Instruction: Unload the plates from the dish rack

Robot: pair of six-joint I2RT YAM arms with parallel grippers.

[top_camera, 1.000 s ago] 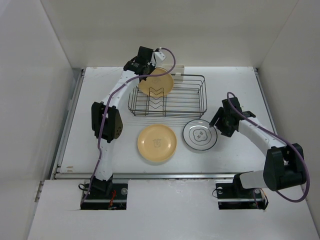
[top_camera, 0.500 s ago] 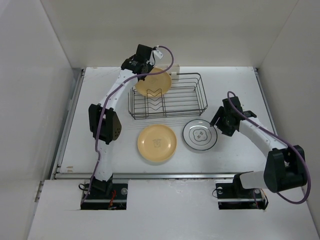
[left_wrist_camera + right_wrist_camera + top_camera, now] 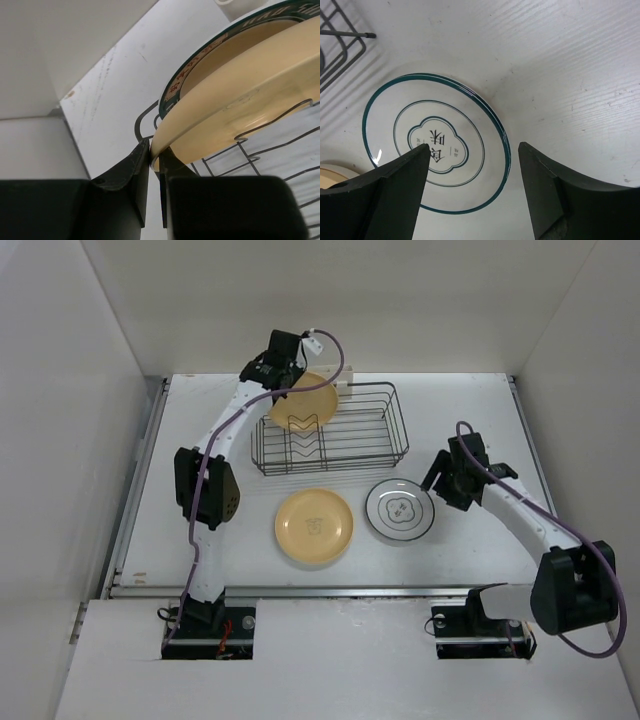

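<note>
The flat yellow-orange plate lies below the robot's left gripper, nearer the robot's base, so the gripper will next rise to clear the wires, then go back and down to release onto the plate.
My left gripper [image 3: 283, 370] is shut on the rim of a yellow-orange plate [image 3: 303, 408] standing on edge at the left end of the dish rack [image 3: 340, 445]. In the left wrist view the fingers [image 3: 135, 165] pinch that plate's rim [image 3: 240, 95], and a plate with a dark patterned rim [image 3: 200, 62] stands right behind it. A second yellow-orange plate [image 3: 314, 525] and a white plate with a dark rim [image 3: 400, 510] lie flat on the table in front of the rack. My right gripper [image 3: 447, 483] is open and empty over the white plate's right edge [image 3: 440, 145].
A small white holder [image 3: 347, 387] is clipped to the rack's far side. White walls close in the table on the left, back and right. The rack's near right corner [image 3: 342, 35] shows in the right wrist view.
My left gripper has moved a little left with the yellow-orange plate, and the rack has slid left and turned slightly with it. The right arm has hardly moved.
</note>
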